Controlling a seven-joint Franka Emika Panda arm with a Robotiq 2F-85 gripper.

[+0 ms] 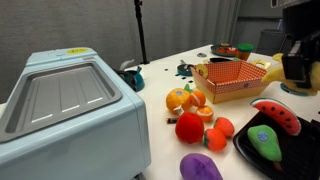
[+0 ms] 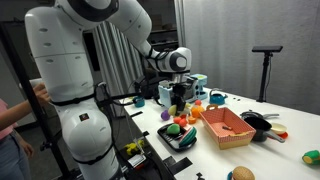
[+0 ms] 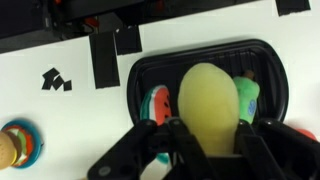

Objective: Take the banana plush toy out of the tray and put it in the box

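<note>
My gripper is to swing away from the black tray next, then go across over the open orange box (image 1: 231,75).
My gripper (image 3: 208,135) is shut on the banana plush toy (image 3: 208,100), a soft yellow plush held between the fingers above the black tray (image 3: 270,60). In the tray lie a watermelon slice plush (image 3: 155,105) and a green plush (image 3: 248,98). In an exterior view the gripper (image 1: 297,60) hangs over the tray (image 1: 245,150), to the right of the orange box (image 1: 235,80) with its zigzag rim. In another exterior view the gripper (image 2: 179,98) is above the tray (image 2: 178,140), and the box (image 2: 228,127) lies beside it.
A large light-blue toaster oven (image 1: 60,100) stands at the left. Small orange fruits (image 1: 190,100), a red plush (image 1: 190,127) and a purple plush (image 1: 200,167) lie between toaster oven and tray. Black tape strips (image 3: 105,60) mark the white table. A person (image 2: 12,125) stands by the robot.
</note>
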